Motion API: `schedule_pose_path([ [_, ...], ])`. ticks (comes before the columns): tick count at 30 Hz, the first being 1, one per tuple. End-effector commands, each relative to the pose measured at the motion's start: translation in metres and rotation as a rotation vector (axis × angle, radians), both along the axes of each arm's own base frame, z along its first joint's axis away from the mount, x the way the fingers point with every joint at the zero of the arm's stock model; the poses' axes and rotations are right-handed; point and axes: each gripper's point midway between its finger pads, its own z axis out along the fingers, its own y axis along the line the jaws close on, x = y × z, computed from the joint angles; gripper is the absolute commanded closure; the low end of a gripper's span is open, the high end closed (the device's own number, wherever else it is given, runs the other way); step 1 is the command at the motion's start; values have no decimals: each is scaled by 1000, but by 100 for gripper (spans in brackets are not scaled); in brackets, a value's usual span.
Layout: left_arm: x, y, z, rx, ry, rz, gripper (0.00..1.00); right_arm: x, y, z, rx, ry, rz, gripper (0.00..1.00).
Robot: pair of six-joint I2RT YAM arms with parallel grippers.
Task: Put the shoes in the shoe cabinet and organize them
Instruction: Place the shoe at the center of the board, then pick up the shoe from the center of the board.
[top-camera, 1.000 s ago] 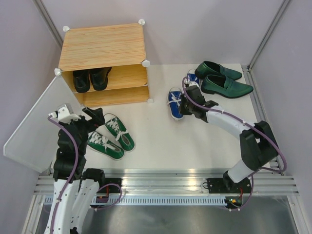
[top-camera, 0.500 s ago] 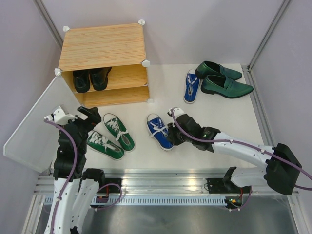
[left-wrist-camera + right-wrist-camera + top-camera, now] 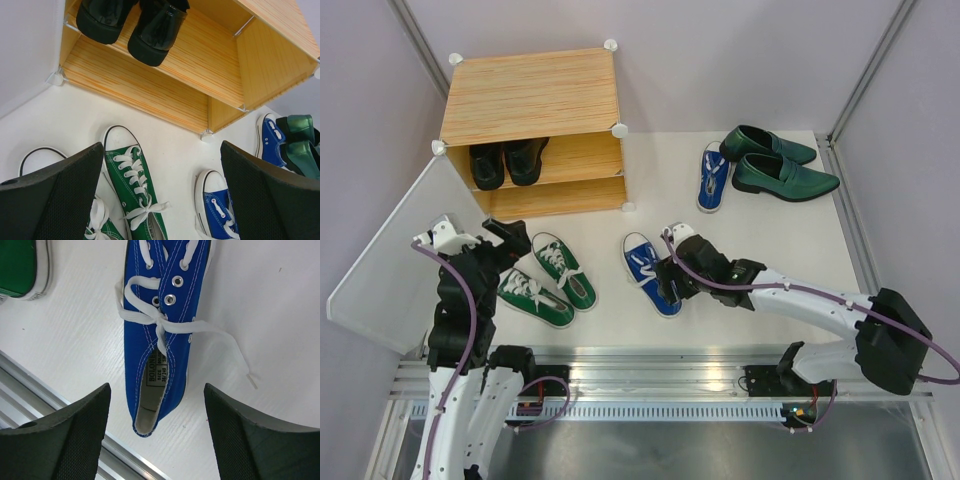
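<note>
The right gripper comes down onto the blue sneaker's opening just behind the laces next and closes there, because its open fingers already hang on either side of that narrow opening.
The shoe cabinet [image 3: 535,95] stands at the back left with its frosted door [image 3: 380,255] swung open. Black boots [image 3: 507,163] [image 3: 131,22] sit on its upper shelf. Two green sneakers [image 3: 548,280] [image 3: 132,185] lie in front of it, under my open left gripper [image 3: 500,240] [image 3: 160,200]. One blue sneaker [image 3: 650,272] [image 3: 162,335] lies flat mid-table. My right gripper [image 3: 667,283] [image 3: 156,392] hangs open over its heel, fingers clear of both sides. The other blue sneaker [image 3: 713,177] [image 3: 270,142] lies beside the green loafers [image 3: 775,160].
The lower cabinet shelf [image 3: 555,198] holds nothing. A metal rail [image 3: 60,412] runs along the table's near edge, just behind the blue sneaker's heel. Grey walls close in the back and sides.
My right gripper carried a blue sneaker from beside the loafers to mid-table, set it down and opened. The left arm has barely moved.
</note>
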Motion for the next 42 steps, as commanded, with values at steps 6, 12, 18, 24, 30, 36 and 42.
schedule_pose_path([
  [6, 0, 1, 10, 34, -25, -11, 0, 14, 12, -8, -39, -46, 26, 20],
  [12, -1, 2, 8, 35, -23, -5, 0, 22, 22, -27, -90, -19, 41, 18],
  [18, -2, 9, 7, 24, -17, 41, 0, 20, 30, -37, -121, -16, 64, 25],
  [24, -7, 17, 8, 30, -13, 82, 0, 12, 37, -34, -121, -18, 91, 73],
  [30, -9, 20, 9, 30, -18, 99, 0, 10, 47, -27, -84, -3, 110, 99],
  [36, -12, 25, 10, 35, -11, 132, 0, 17, 69, 9, 13, -31, 120, 99],
  [42, -18, 34, 11, 36, -5, 182, 0, 32, 101, 84, 168, -109, 123, 99],
])
